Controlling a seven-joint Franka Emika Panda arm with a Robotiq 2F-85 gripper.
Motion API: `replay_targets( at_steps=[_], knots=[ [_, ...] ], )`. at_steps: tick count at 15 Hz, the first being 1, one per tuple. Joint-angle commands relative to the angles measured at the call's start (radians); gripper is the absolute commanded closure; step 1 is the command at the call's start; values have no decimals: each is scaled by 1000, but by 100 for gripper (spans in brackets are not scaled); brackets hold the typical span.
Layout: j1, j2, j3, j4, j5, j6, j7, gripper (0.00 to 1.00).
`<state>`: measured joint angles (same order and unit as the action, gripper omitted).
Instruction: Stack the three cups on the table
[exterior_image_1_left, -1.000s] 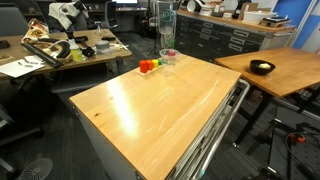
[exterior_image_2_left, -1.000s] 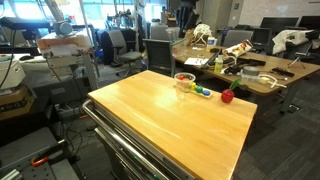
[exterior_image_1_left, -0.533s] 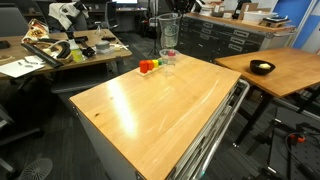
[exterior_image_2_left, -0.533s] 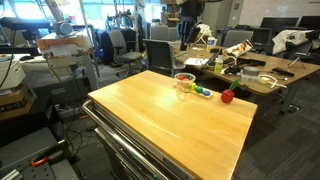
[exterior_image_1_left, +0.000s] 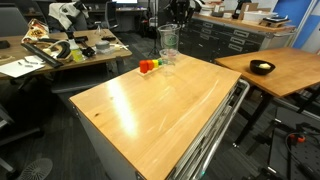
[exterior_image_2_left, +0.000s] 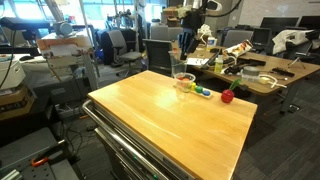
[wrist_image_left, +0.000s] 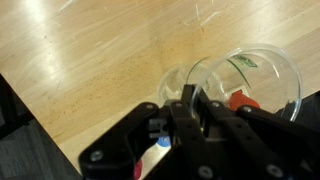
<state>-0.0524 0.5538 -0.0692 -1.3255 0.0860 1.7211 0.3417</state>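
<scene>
The robot's gripper will next lower the held clear cup over the standing cup and into its opening (exterior_image_1_left: 168, 53) (wrist_image_left: 180, 83), because the held cup still hangs a little above the standing cup.
My gripper (wrist_image_left: 192, 100) is shut on the rim of a clear cup (wrist_image_left: 255, 80), one finger inside and one outside. In both exterior views the gripper (exterior_image_1_left: 171, 26) (exterior_image_2_left: 185, 45) hangs over the far end of the light-wood table (exterior_image_1_left: 160, 105) (exterior_image_2_left: 170, 120), and the held cup (exterior_image_1_left: 168, 39) is a little above a clear cup with a reddish tint (exterior_image_1_left: 168, 57) (exterior_image_2_left: 184, 79) standing on the table. That lower cup's rim (wrist_image_left: 172, 82) shows beside the held one in the wrist view. I cannot make out a third cup.
Small red and orange blocks (exterior_image_1_left: 147, 66) lie next to the standing cup; coloured blocks (exterior_image_2_left: 203, 91) and a toy radish (exterior_image_2_left: 227, 96) lie near the table's far edge. An orange-brown table with a black bowl (exterior_image_1_left: 262, 68) stands beside it. Cluttered desks stand behind.
My gripper has come down with the clear cup, from high above the table to just over the standing cup. Nothing on the table has moved.
</scene>
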Motion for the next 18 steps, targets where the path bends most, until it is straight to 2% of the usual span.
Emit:
replay_targets(
  at_steps=[1,11,12,14,18],
  knots=[
    [-7,9,-3,12,29,23,10,99],
    [5,12,-8,-58,13,130,8,99],
    [6,15,-8,-54,8,144,2,75],
    [6,22,-11,-44,-2,176,-3,64],
    [0,19,-13,-34,-7,224,-7,32]
  ],
)
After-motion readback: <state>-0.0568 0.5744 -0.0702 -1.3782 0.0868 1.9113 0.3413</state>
